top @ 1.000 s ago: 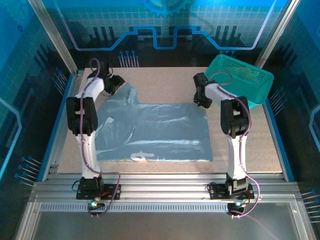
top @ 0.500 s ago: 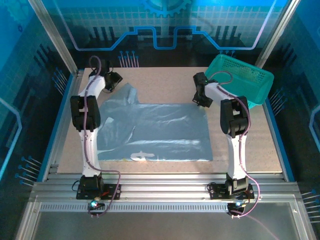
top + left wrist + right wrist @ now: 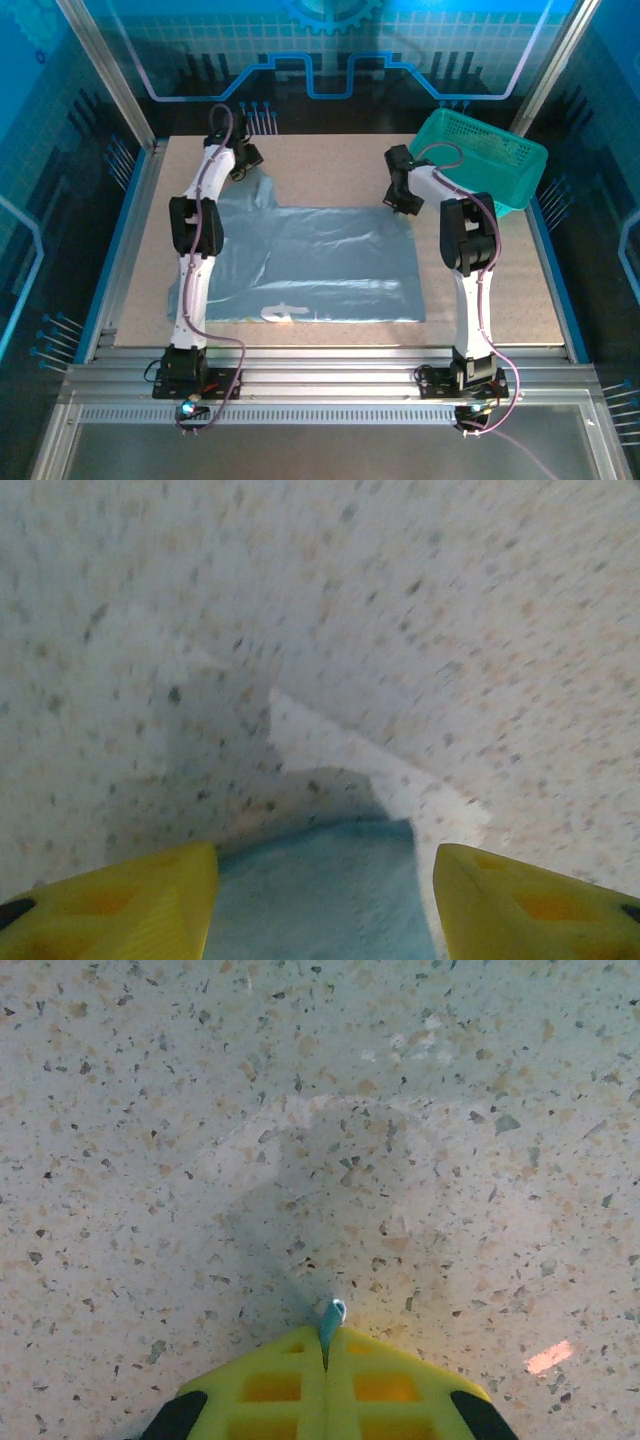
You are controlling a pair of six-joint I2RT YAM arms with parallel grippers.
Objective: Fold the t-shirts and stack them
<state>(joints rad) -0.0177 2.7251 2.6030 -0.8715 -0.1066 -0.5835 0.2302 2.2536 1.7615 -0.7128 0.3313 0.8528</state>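
Observation:
My left gripper moves down and slightly back onto that far edge of the t-shirt next and closes there, because the t-shirt's blue edge (image 3: 262, 846) lies between its open yellow fingers.
One pale grey-blue t-shirt (image 3: 320, 265) lies spread flat on the speckled table, with a small white patch (image 3: 282, 312) at its near edge. My left gripper (image 3: 248, 160) hovers over the shirt's far left corner. In the left wrist view its yellow fingers (image 3: 130, 905) stand apart, and the left gripper (image 3: 325, 905) is open with the blue fabric's edge (image 3: 320, 880) lying between them. My right gripper (image 3: 401, 200) is at the shirt's far right corner. In the right wrist view the right gripper (image 3: 327, 1345) is shut, pinching a small fold of the t-shirt (image 3: 331, 1318).
A teal mesh basket (image 3: 495, 155) stands at the far right, just behind the right arm. Bare table (image 3: 330, 170) runs along the back between the two grippers. A metal frame rail (image 3: 330, 375) crosses the near edge.
The left arm swung right and farther back, bringing its gripper over the shirt's far left corner. The right gripper stayed in place and closed on the fabric.

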